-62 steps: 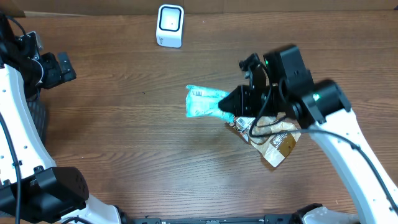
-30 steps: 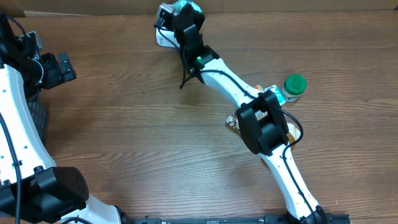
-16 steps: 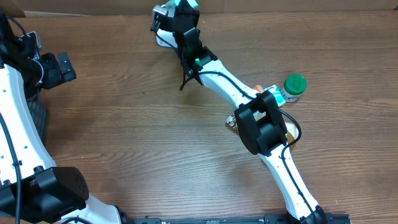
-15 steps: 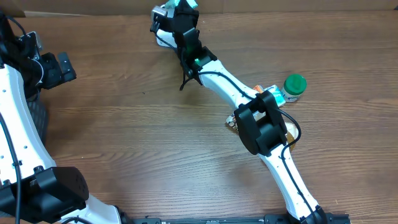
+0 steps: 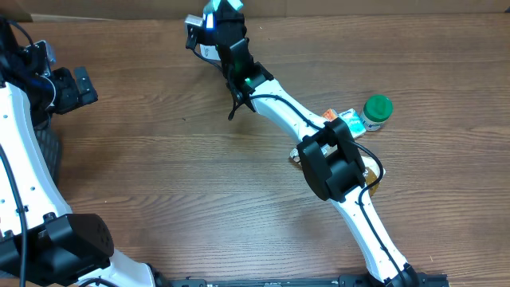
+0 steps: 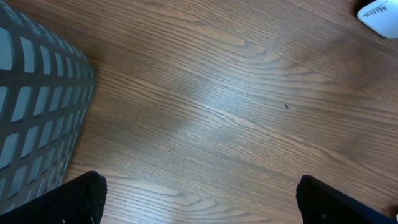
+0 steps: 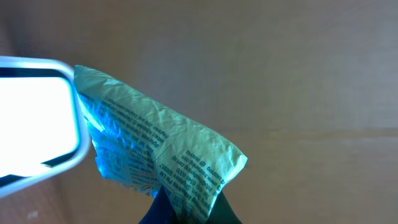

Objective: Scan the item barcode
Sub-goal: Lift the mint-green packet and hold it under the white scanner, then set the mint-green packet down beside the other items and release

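Observation:
My right gripper should next swing back and to the right in the overhead view and let go beside the small teal-and-white packet (image 5: 351, 123), because other items lie there.
The item is a crinkled teal-green printed packet (image 7: 163, 149), pinched at its lower end by my right gripper (image 7: 186, 204), which is shut on it. In the right wrist view it hangs right beside the glowing white face of the scanner (image 7: 34, 118), its left edge lit blue. From overhead, the right arm reaches to the table's back, its gripper (image 5: 218, 19) over the white scanner (image 5: 204, 51), which is mostly hidden. My left gripper (image 5: 76, 88) stays at the far left, open (image 6: 205, 202) over bare wood with nothing between its fingers.
A green-lidded jar (image 5: 378, 112) and a small teal-and-white packet (image 5: 351, 122) sit at the right, with brown pouches (image 5: 368, 172) under the right arm. A grey mesh basket (image 6: 31, 106) lies left of the left gripper.
The right arm has carried the packet from the table's middle to the scanner at the back, then edged slightly left over the last second. The left arm has not moved.

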Tool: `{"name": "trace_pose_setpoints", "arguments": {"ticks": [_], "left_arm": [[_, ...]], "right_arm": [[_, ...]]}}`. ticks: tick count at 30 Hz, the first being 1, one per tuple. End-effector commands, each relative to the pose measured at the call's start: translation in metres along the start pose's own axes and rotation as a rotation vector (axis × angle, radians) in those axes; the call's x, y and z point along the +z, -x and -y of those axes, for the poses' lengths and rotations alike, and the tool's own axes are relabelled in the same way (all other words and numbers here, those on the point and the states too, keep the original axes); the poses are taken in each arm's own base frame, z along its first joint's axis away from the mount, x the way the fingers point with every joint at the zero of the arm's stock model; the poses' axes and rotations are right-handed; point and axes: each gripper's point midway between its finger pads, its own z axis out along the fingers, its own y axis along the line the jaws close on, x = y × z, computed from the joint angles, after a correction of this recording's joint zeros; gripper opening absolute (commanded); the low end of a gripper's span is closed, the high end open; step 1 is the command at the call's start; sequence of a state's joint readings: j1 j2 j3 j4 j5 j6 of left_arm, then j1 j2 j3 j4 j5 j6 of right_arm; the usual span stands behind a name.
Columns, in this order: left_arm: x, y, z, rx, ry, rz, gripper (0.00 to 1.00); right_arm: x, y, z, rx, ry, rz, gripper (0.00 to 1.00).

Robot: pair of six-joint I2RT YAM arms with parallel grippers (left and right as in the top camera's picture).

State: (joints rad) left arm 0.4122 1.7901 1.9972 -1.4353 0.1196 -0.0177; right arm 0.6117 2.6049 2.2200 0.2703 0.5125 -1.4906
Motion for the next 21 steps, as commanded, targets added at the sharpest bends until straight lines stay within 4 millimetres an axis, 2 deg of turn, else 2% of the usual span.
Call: {"name": "trace_pose_setpoints", "arguments": {"ticks": [1,11,14,15,16,19,21], "left_arm": [[0.002,0.0,0.003,0.028,-0.006,-0.005,1.0],[0.002,0.0,0.003,0.028,-0.006,-0.005,1.0],[0.002,0.0,0.003,0.028,-0.006,-0.005,1.0],[0.002,0.0,0.003,0.028,-0.006,-0.005,1.0],[0.002,0.0,0.003,0.028,-0.006,-0.005,1.0],[0.002,0.0,0.003,0.028,-0.006,-0.005,1.0],[0.002,0.0,0.003,0.028,-0.006,-0.005,1.0]], "right_arm": [[-0.007,0.003,0.046,-0.013,-0.12,-0.028,0.04],[-0.02,0.01,0.076,0.0,-0.136,-0.036,0.04],[-0.032,0.006,0.107,0.144,-0.141,-0.044,0.04],[-0.041,0.002,0.128,0.243,-0.133,-0.05,0.04],[-0.048,-0.001,0.139,0.296,-0.123,-0.056,0.04],[-0.073,-0.007,0.169,0.452,-0.071,-0.073,0.04],[-0.091,-0.011,0.179,0.582,-0.024,-0.092,0.04]]}}
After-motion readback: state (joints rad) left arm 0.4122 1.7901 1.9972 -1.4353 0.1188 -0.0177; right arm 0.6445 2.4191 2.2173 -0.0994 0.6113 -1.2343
